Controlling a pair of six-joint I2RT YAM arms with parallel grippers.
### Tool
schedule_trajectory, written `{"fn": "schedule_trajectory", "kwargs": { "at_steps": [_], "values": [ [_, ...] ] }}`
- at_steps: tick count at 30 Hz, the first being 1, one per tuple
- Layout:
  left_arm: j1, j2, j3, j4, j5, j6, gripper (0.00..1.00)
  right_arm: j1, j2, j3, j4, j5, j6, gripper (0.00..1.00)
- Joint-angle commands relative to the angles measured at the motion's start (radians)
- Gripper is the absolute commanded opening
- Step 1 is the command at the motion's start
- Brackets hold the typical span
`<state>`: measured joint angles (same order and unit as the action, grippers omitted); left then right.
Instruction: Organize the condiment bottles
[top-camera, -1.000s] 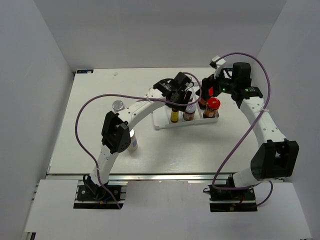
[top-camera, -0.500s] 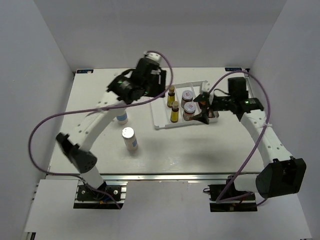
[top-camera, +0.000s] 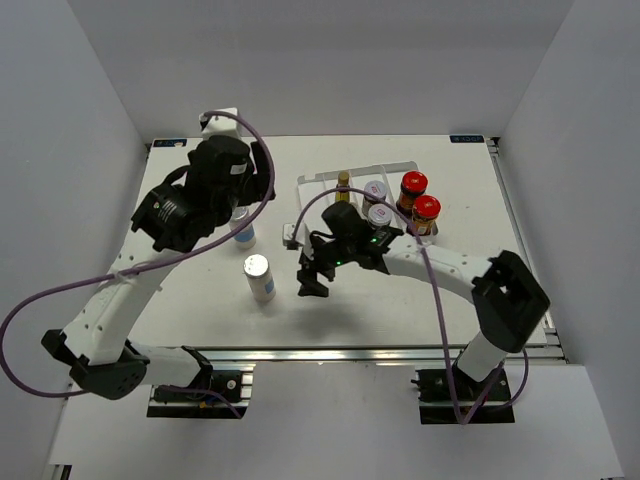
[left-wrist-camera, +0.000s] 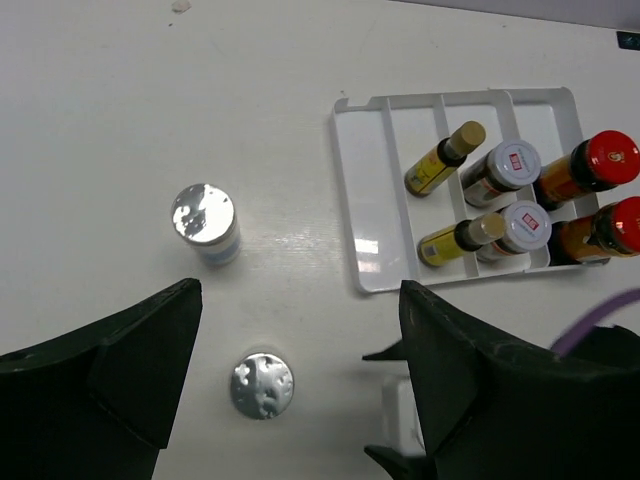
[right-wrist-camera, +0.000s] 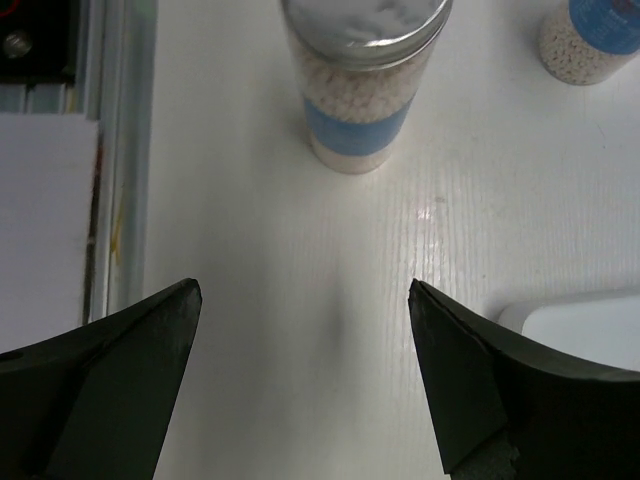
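Next, my right gripper brings its open fingers left in the top view around the near white bottle's silver-capped top (top-camera: 258, 268) (right-wrist-camera: 366, 38), since that bottle stands that way.
The white ribbed tray (top-camera: 318, 190) holds two amber bottles (top-camera: 343, 182), two silver-lidded jars (top-camera: 378, 202) and two red-capped bottles (top-camera: 420, 196). The left wrist view shows both amber bottles (left-wrist-camera: 445, 165) in the tray (left-wrist-camera: 348, 190). Two white silver-capped bottles stand on the table left of the tray, one near (top-camera: 259, 277) and one farther (top-camera: 244, 233). My left gripper (top-camera: 235, 195) hangs open and empty high above them (left-wrist-camera: 300, 300). My right gripper (top-camera: 308, 272) is open and empty, low on the table, facing the near white bottle (right-wrist-camera: 365, 80); it also shows in the right wrist view (right-wrist-camera: 302, 300).
The tray's leftmost compartment (left-wrist-camera: 375, 200) has nothing in it. The tray's front left corner (right-wrist-camera: 580, 320) lies just right of my right gripper. The table's near edge with its metal rail (right-wrist-camera: 120, 150) is close on the other side. The farther white bottle (right-wrist-camera: 600, 40) stands beyond.
My left arm has swung left away from the tray and risen. My right arm has come from the tray's right end across to its front left, low and facing the near white bottle.
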<state>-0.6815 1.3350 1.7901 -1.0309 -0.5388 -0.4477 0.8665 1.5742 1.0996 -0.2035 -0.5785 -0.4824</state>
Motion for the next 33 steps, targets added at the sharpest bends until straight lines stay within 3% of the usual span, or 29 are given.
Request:
{"fn": "schedule_trajectory", "kwargs": {
  "at_steps": [1, 5, 10, 14, 24, 27, 30, 31, 33],
  "values": [
    [0.003, -0.089, -0.052, -0.051, -0.066, -0.058, 0.89, 0.049, 0.084, 0.094, 0.122, 0.108, 0.125, 0.89],
    [0.003, -0.145, -0.092, -0.089, -0.116, -0.088, 0.89, 0.100, 0.161, 0.117, 0.234, 0.193, 0.149, 0.89],
    [0.003, -0.155, -0.074, -0.150, -0.179, -0.097, 0.90, 0.138, 0.237, 0.187, 0.291, 0.195, 0.146, 0.89],
    [0.005, -0.165, -0.074, -0.156, -0.191, -0.095, 0.90, 0.164, 0.311, 0.265, 0.299, 0.278, 0.163, 0.89],
    [0.003, -0.177, -0.103, -0.159, -0.184, -0.121, 0.90, 0.172, 0.406, 0.367, 0.308, 0.282, 0.191, 0.89],
    [0.003, -0.183, -0.104, -0.164, -0.187, -0.129, 0.90, 0.170, 0.402, 0.355, 0.312, 0.270, 0.177, 0.83],
    [0.003, -0.183, -0.113, -0.166, -0.187, -0.141, 0.90, 0.169, 0.373, 0.307, 0.340, 0.223, 0.154, 0.69],
    [0.003, -0.183, -0.115, -0.166, -0.185, -0.143, 0.90, 0.169, 0.363, 0.298, 0.357, 0.206, 0.150, 0.57],
    [0.003, -0.184, -0.126, -0.161, -0.185, -0.149, 0.90, 0.169, 0.351, 0.290, 0.363, 0.163, 0.142, 0.42]
  ]
}}
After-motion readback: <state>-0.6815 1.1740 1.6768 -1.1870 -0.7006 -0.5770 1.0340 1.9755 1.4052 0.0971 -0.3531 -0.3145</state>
